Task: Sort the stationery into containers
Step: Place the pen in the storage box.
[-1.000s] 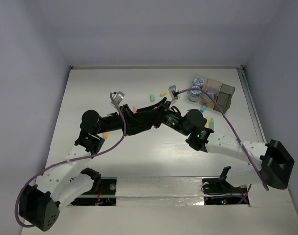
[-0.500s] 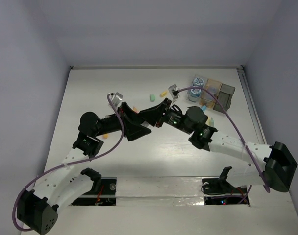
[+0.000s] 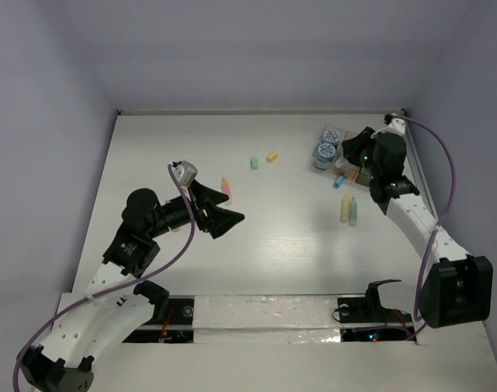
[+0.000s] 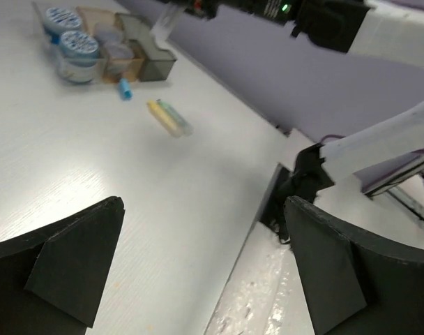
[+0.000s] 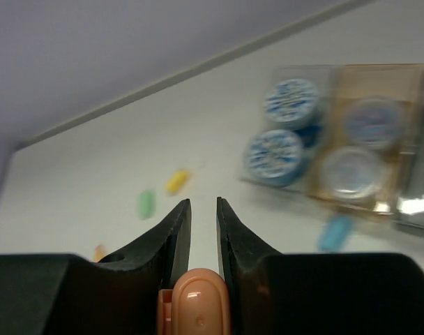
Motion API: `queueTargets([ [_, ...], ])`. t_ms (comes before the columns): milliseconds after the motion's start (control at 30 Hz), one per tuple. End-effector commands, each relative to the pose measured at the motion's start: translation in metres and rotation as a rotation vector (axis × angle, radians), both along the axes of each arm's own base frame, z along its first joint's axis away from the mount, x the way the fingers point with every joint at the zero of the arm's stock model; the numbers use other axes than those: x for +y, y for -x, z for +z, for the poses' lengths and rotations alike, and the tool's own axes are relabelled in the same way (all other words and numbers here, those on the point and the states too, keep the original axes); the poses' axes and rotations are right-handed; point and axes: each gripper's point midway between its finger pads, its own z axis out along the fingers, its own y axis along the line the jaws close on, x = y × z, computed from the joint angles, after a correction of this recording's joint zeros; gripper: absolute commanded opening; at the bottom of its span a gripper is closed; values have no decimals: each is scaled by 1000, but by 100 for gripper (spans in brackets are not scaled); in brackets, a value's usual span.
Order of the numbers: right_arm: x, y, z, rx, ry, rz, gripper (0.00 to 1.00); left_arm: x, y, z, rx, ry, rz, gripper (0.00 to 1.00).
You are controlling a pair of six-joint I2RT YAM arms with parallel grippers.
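Note:
I need to move my right gripper to the right in the top view next and lower it into the grey container (image 5: 419, 178), because that is empty, to let go of the orange marker (image 5: 194, 303).
My right gripper (image 5: 203, 206) is shut on an orange marker (image 5: 194, 303), its rounded end showing between the fingers. In the top view the right gripper (image 3: 361, 152) hovers by the containers at the back right. The amber container (image 4: 114, 49) holds two rolls, and the grey container (image 4: 148, 59) stands beside it. Two blue-white rolls (image 3: 323, 152) sit just left of them. My left gripper (image 3: 220, 216) stands open over the table's left-middle with nothing in it. A yellow marker (image 3: 344, 209) and a green marker (image 3: 353, 211) lie side by side.
Small bits lie loose on the table: a blue bit (image 3: 338, 181) in front of the containers, a green bit (image 3: 253, 163), a yellow bit (image 3: 272, 155) and an orange bit (image 3: 226, 186). Walls enclose the table at the back and on both sides.
The grippers were together at mid-table. The left one opened and drew back left. The right one shut on the orange marker and swung right to the containers.

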Motion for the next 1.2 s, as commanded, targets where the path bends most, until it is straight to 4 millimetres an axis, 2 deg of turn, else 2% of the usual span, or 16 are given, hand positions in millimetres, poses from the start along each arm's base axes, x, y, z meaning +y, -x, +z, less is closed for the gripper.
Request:
queueTargets([
  [0, -94, -16, -23, 114, 93, -283, 0, 13, -11, -11, -51, -97, 93, 99],
  [33, -109, -19, -24, 127, 113, -323, 0, 15, -11, -15, -52, -109, 98, 99],
  [100, -140, -25, -46, 207, 159, -414, 0, 17, -11, -19, -57, -115, 112, 99],
  [133, -164, -30, -40, 211, 186, -475, 0, 17, -11, -18, -60, -115, 113, 99],
  [167, -173, -34, -44, 235, 204, -496, 0, 18, -10, -17, -64, -114, 110, 99],
  [200, -182, -38, -65, 303, 224, -502, 0, 18, -9, -16, -70, -110, 112, 99],
  [267, -195, -47, -63, 320, 251, -520, 0, 18, -8, -13, -81, -107, 119, 99],
  [333, -202, -55, -78, 368, 296, -525, 1, 20, -8, -16, -75, -127, 133, 99],
  [367, -204, -60, -75, 365, 308, -526, 2, 19, -7, -15, -78, -130, 131, 99],
  [433, -205, -68, -88, 399, 323, -513, 3, 19, -6, -14, -83, -129, 137, 99],
  [533, -206, -80, -90, 404, 338, -503, 6, 18, -5, -14, -85, -128, 133, 99],
  [567, -207, -84, -99, 426, 351, -491, 7, 18, -5, -14, -84, -129, 134, 99],
  [667, -209, -92, -105, 447, 366, -485, 13, 19, -6, -14, -86, -129, 142, 99],
  [867, -206, -98, -112, 462, 364, -462, 43, 21, -9, -12, -88, -129, 159, 99],
  [1067, -202, -104, -99, 436, 348, -440, 68, 21, -10, -13, -84, -133, 165, 99],
  [1167, -195, -100, -74, 395, 321, -419, 74, 22, -10, -14, -83, -132, 168, 99],
])
